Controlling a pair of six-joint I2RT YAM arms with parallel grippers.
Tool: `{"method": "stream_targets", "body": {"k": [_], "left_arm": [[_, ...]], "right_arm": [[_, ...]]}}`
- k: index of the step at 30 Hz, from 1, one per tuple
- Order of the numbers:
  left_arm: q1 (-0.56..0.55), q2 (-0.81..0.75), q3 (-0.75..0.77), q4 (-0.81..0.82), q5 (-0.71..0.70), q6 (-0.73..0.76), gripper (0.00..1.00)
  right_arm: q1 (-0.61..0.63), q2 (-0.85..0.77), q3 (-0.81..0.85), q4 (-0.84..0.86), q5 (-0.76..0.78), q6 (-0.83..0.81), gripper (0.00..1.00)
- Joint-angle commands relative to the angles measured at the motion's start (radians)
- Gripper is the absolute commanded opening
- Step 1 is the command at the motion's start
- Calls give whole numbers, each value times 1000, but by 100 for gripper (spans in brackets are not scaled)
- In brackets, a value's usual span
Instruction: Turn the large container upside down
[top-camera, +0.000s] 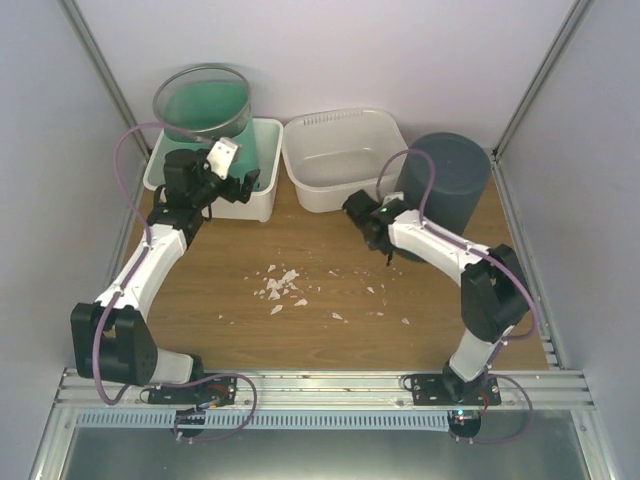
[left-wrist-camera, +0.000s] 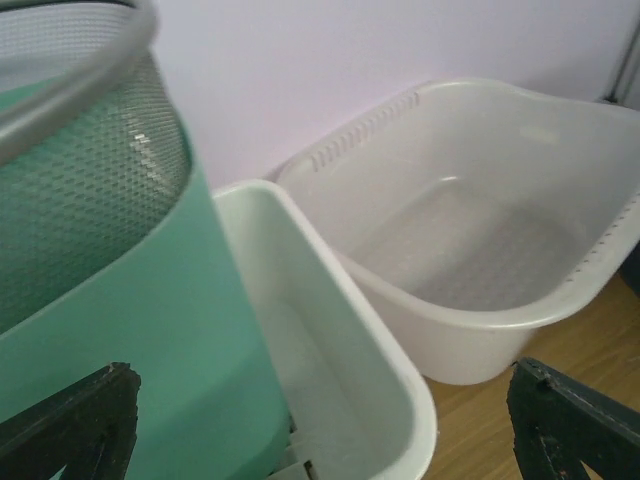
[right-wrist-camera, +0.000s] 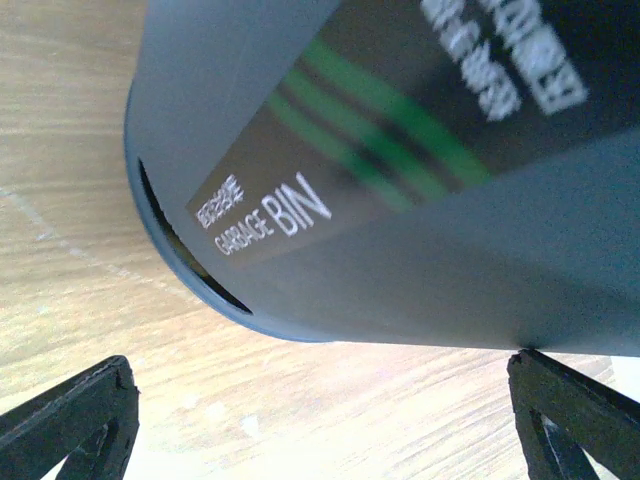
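Note:
I will next swing my left gripper over to the right in the top view, tilt it down and put its fingers on both sides of the container's near rim (top-camera: 352, 185) (left-wrist-camera: 604, 272), which is a thin edge.
The large dark grey container (top-camera: 445, 180), labelled "GARBAGE BIN", stands at the back right with a closed end up. It fills the right wrist view (right-wrist-camera: 400, 170), where its lower rim meets the wood. My right gripper (top-camera: 378, 228) is open and empty just left of its base, not touching it; in its wrist view (right-wrist-camera: 320, 430) the jaws stand wide apart over bare wood. My left gripper (top-camera: 238, 182) is open and empty over the near rim of a small white bin (left-wrist-camera: 400, 390), beside a green bin (left-wrist-camera: 150, 330).
A wide white tub (top-camera: 345, 155) sits at the back centre. The green bin with a mesh top (top-camera: 205, 100) stands in the small white bin (top-camera: 262, 195) at the back left. White crumbs (top-camera: 285, 285) lie mid-table. Walls close in on three sides.

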Motion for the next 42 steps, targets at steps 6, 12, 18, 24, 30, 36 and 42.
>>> {"method": "stream_targets", "body": {"k": [6, 12, 18, 24, 30, 36, 42], "left_arm": [[-136, 134, 184, -70, 50, 144, 99], [-274, 296, 380, -188, -33, 268, 99], [-383, 429, 492, -196, -84, 334, 99], [-482, 590, 674, -249, -159, 407, 99], [-530, 733, 872, -365, -206, 423, 99], [-600, 824, 932, -468, -351, 500, 97], [-651, 946, 1030, -613, -523, 571, 92]], "right_arm": [[-246, -10, 19, 298, -122, -434, 100], [-436, 101, 171, 306, -105, -546, 100], [-511, 96, 213, 333, -131, -586, 100], [-578, 136, 247, 352, -160, -619, 100], [-621, 158, 267, 381, -160, -671, 100], [-625, 68, 207, 431, -172, -716, 100], [-625, -66, 169, 438, -219, -714, 100]]}}
